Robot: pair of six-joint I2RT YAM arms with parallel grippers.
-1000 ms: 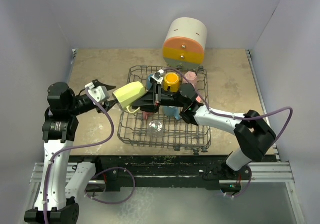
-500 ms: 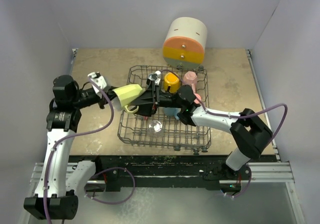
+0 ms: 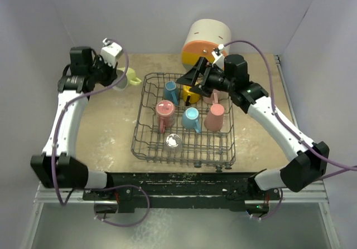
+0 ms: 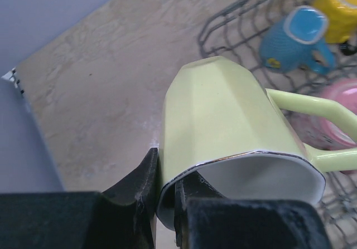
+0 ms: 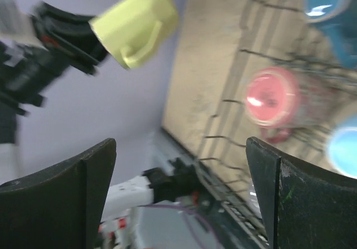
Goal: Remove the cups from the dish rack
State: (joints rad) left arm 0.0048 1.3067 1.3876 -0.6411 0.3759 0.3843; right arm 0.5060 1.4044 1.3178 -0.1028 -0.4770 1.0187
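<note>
The tabletop [image 4: 136, 77] beside the rack's far corner is bare, so my left gripper will next move down and slightly outward to bring the lime-yellow cup down there.
My left gripper [image 4: 166, 196] is shut on the rim of a lime-yellow cup [image 4: 223, 121], one finger inside and one outside. It holds that cup [image 3: 128, 77] over the table, left of the dish rack [image 3: 139, 133] near the far left corner. My right gripper [image 3: 194, 77] hangs open and empty above the rack's far side, over a yellow cup [image 3: 190, 96]. In the rack lie a blue cup [image 3: 171, 90], a pink-red cup [image 3: 164, 111], a second blue cup [image 3: 191, 117], a pink cup [image 3: 215, 117] and a clear glass [image 3: 173, 141]. The right wrist view shows the lime-yellow cup [image 5: 136, 26] far off between wide fingers [image 5: 83, 193].
A big cream-orange cylinder [image 3: 207, 45] with knobs stands just behind the rack's far right corner. Grey walls close the table on the left, the back and the right. Bare tabletop [image 3: 106, 126] lies left of the rack and bare tabletop [image 3: 259, 87] to its right.
My left arm has carried the lime-yellow cup from the rack's left edge to the far left of the table. My right gripper let go, opened wide and drew back up over the rack's far side.
</note>
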